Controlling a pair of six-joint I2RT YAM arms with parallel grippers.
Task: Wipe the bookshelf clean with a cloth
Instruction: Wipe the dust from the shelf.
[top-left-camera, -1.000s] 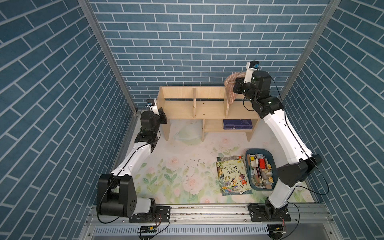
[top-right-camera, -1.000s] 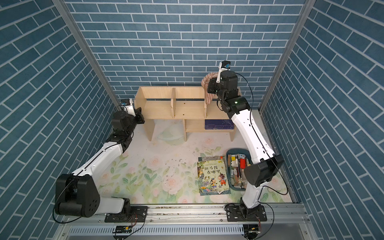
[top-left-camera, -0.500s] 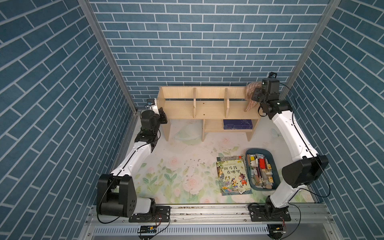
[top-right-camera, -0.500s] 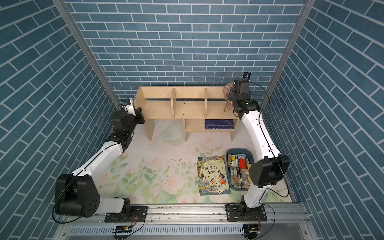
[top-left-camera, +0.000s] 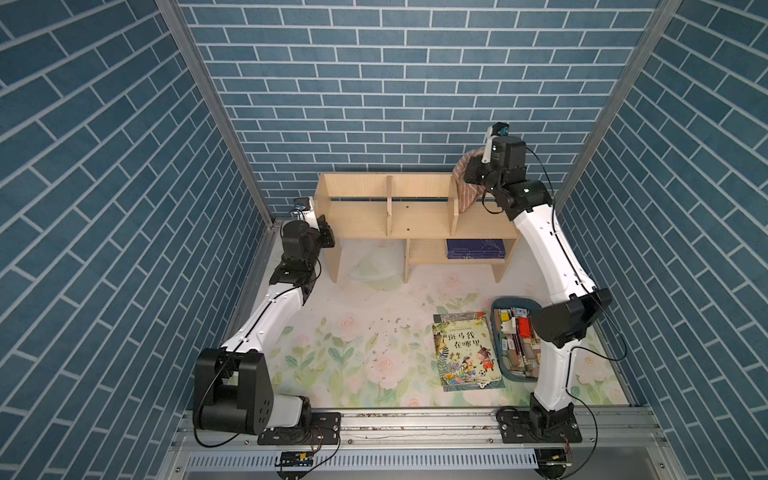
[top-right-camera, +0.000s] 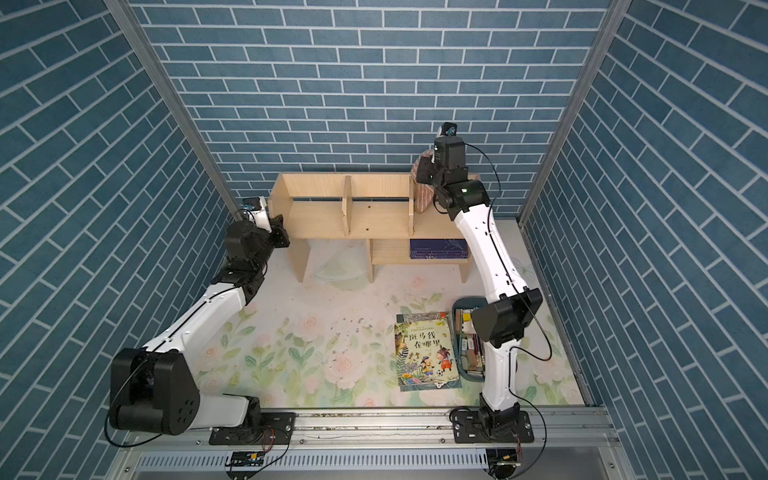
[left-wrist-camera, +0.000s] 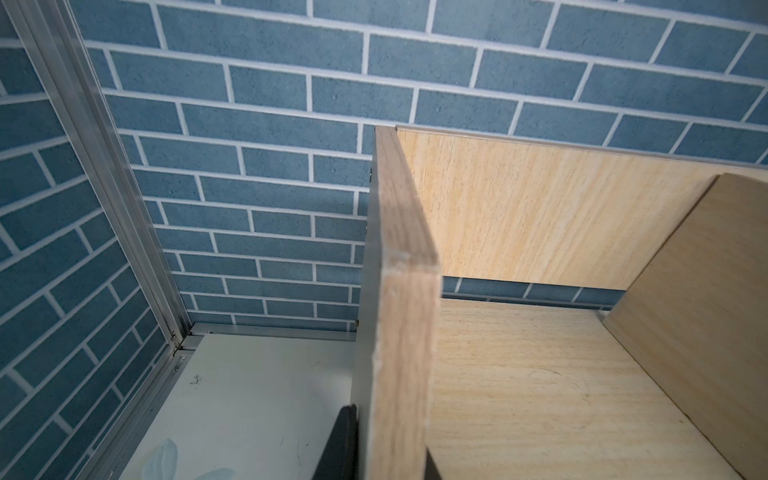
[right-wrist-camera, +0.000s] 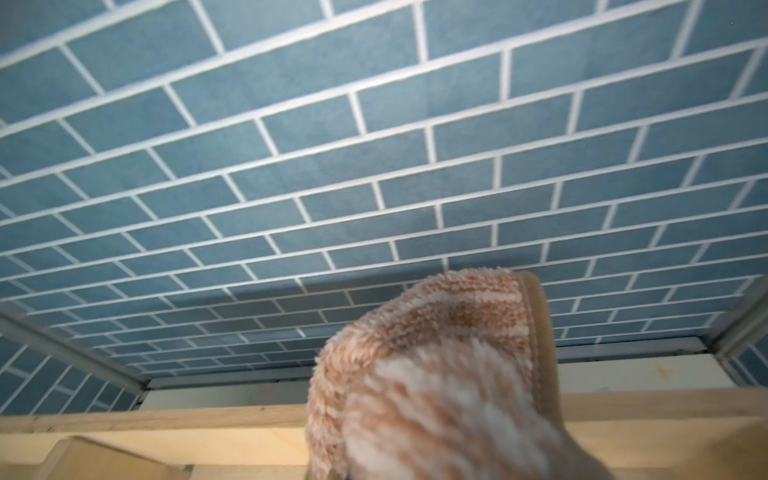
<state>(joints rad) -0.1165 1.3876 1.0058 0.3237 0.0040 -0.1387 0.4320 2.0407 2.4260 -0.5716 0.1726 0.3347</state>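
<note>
The robot will move its right gripper away from the bookshelf's divider, then back and down into the end section (top-left-camera: 485, 225) to let go of the cloth, because the section's open bottom shows below it.
The pale-wood bookshelf (top-left-camera: 419, 218) (top-right-camera: 374, 220) stands against the back wall. My left gripper (top-left-camera: 326, 228) (top-right-camera: 280, 232) (left-wrist-camera: 388, 457) is shut on its left end panel (left-wrist-camera: 399, 332), with one dark finger (left-wrist-camera: 343, 444) on each face. My right gripper (top-left-camera: 471, 174) (top-right-camera: 422, 170) is raised over the upper tier and is shut on the tan-and-cream striped cloth (top-left-camera: 467, 187) (top-right-camera: 424, 197) (right-wrist-camera: 436, 395). The cloth hangs into the rightmost compartment, right beside the right-hand divider (top-left-camera: 454, 203). It hides the right fingers in the right wrist view.
A dark blue book (top-left-camera: 476, 248) lies on the lower shelf. A colourful picture book (top-left-camera: 465, 351) lies on the floral mat beside a blue tray (top-left-camera: 512, 298) of small items. Dark crumbs (top-left-camera: 390, 332) dot the mat. Brick walls close in on three sides.
The right arm swung with the cloth out to the shelf's far right end and has come back left to the right-hand divider. The left arm has not moved.
</note>
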